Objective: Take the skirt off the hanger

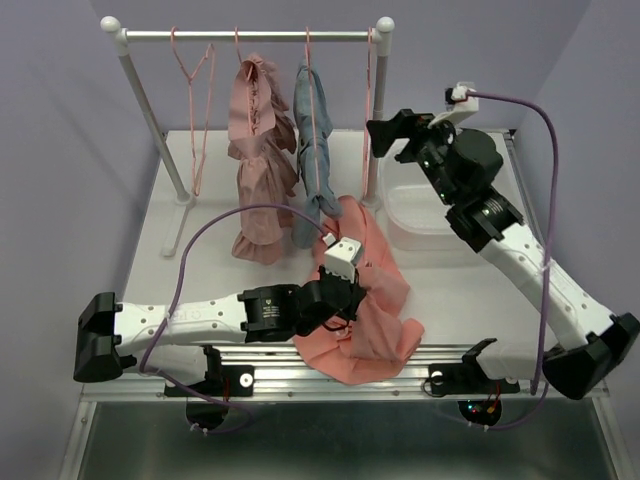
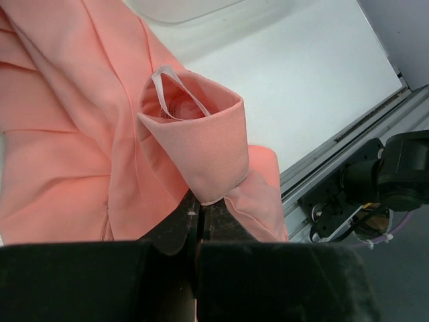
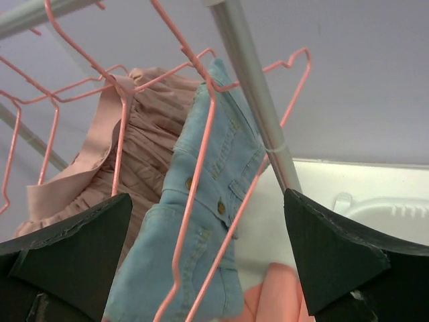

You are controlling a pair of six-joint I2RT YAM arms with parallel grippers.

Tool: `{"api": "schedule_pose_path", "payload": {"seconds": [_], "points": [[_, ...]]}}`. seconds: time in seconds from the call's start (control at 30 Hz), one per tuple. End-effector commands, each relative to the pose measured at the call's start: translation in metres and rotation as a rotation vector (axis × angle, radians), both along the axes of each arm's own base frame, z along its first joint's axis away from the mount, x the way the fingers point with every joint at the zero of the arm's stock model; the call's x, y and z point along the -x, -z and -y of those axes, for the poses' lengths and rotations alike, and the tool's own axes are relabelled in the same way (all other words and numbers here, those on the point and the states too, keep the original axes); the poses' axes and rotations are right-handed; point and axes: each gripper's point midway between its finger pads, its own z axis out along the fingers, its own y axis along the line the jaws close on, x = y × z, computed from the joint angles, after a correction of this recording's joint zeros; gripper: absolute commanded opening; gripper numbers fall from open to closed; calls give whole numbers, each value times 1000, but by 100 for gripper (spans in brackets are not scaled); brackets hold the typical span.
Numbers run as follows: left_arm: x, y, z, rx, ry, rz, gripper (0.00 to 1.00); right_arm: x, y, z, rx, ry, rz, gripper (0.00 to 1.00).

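Observation:
My left gripper lifts the skirt [image 1: 372, 300] up and outward next and then releases it over the table in front of the rack, since the pink hanger already hangs bare.
The salmon skirt [image 1: 372, 300] lies crumpled on the table's front middle, reaching the near edge. My left gripper [image 1: 337, 278] is shut on a fold of it; the left wrist view shows the jaws [image 2: 199, 213] pinching the skirt [image 2: 194, 144] just below a white ribbon loop [image 2: 163, 86]. A bare pink hanger [image 1: 368, 115] hangs at the right end of the rod. My right gripper [image 1: 388, 135] stands open around it. In the right wrist view the hanger's wires [image 3: 193, 201] run between the wide-apart fingers [image 3: 74, 248], touching neither. A corner of the skirt [image 3: 281, 298] shows below.
On the rod also hang a dusty-pink ruffled garment [image 1: 258, 150], a blue denim garment [image 1: 315, 150] and an empty pink hanger [image 1: 192, 95]. The rack's right post [image 1: 378, 100] stands right beside my right gripper. A clear plastic tub [image 1: 420, 212] sits at the right.

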Motion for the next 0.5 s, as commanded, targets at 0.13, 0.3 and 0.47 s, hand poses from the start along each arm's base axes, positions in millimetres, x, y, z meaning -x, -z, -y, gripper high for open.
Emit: {"api": "schedule_pose_path", "payload": {"seconds": [0.13,0.3,0.47], "points": [[-13,-70,17,105,4,105,0,67,35,111,-162,385,-161,100],[-18,-148,48,144,92,251,0,116,71,177,-192,617,-252,100],[-20,-294,70,310,152,462,0,144,94,209,-158,723,-295,100]]}}
